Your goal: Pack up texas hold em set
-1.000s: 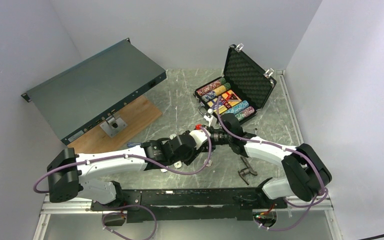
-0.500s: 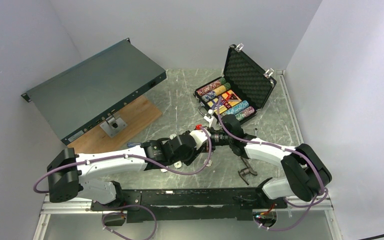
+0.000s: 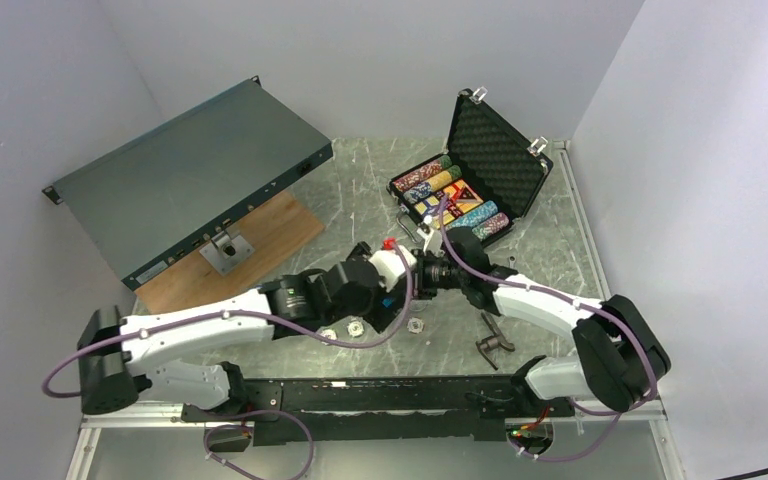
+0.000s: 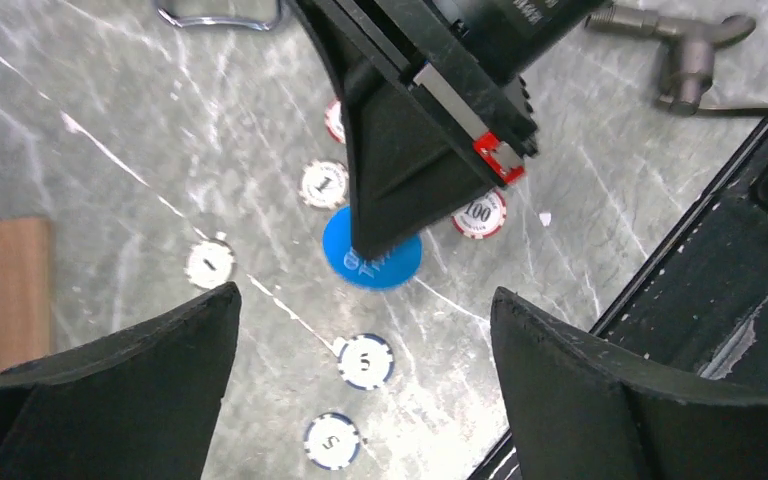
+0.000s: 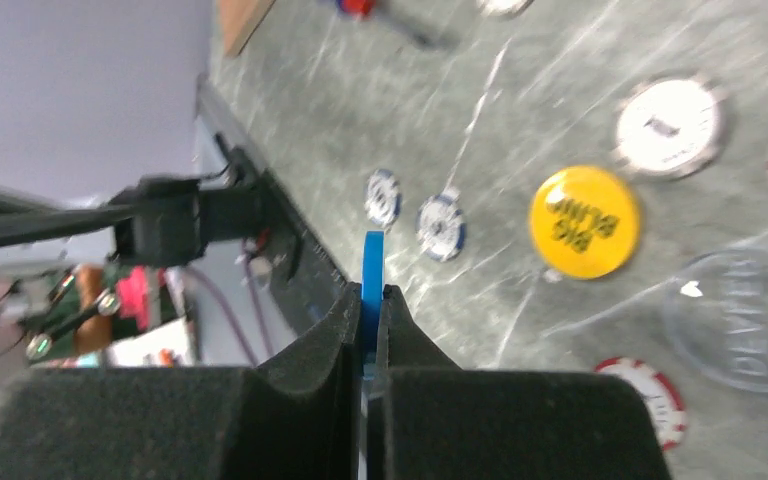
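My right gripper is holding the blue disc and will next carry it outward, then down onto the cards beside the briefcase's handle. The black briefcase (image 3: 495,150) is open at the back.
My right gripper (image 5: 373,292) is shut on the blue disc (image 5: 373,262), seen edge-on between its pads. In the left wrist view its black fingers cover the top of that blue disc (image 4: 375,262). My left gripper (image 4: 365,295) hangs open above loose white chips (image 4: 365,361), holding nothing. A yellow disc (image 5: 585,222), a clear dealer disc (image 5: 745,320) and more chips (image 5: 670,125) lie on the marble. The black briefcase (image 3: 495,150) stands open at the back, with rows of coloured chips (image 3: 450,198) inside.
A grey rack unit (image 3: 190,175) leans on a wooden board (image 3: 255,240) at the left. A silver wrench (image 4: 685,60) lies near the case, and a black tool (image 3: 493,340) lies by the right arm's base. The black front rail (image 4: 720,300) runs close by.
My left gripper has opened and its arm has risen. My right gripper has closed on the blue disc.
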`<state>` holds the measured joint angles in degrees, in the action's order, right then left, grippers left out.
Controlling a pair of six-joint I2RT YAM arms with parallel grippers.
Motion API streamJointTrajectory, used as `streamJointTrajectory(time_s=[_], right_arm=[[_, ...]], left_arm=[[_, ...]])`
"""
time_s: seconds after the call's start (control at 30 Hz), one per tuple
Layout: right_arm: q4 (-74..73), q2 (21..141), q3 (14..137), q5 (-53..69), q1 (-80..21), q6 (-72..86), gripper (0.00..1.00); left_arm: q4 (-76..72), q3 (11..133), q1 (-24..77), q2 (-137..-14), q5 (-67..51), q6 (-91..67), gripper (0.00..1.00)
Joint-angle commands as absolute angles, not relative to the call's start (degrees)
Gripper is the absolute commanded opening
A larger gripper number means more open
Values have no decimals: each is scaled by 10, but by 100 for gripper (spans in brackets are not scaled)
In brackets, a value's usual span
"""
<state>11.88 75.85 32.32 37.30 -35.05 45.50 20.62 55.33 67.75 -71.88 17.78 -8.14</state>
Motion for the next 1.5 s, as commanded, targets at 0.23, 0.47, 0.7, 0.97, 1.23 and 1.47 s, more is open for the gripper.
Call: streamJointTrajectory(time_s=[0.23,0.47,0.7,0.97,1.23,1.47], right_arm=[[-137,796,545,-44,-290,299,0],[-149,935,689,-113,-240,227,0],[-168,1075,810,-82,-219,181,0],[-171,1122,854,-5,-191,174,0],[-157,1140,858,75,-172,180,3],[-146,1153,866,107,-167,186,4]], left_arm=[[356,708,522,-619,97,-64,99],[303,641,502,-542,130,-33,99],[269,584,501,-476,168,-26,99],[264,577,500,-456,157,-27,99],[265,580,494,-464,140,-31,99],[266,578,491,-471,144,-31,100]])
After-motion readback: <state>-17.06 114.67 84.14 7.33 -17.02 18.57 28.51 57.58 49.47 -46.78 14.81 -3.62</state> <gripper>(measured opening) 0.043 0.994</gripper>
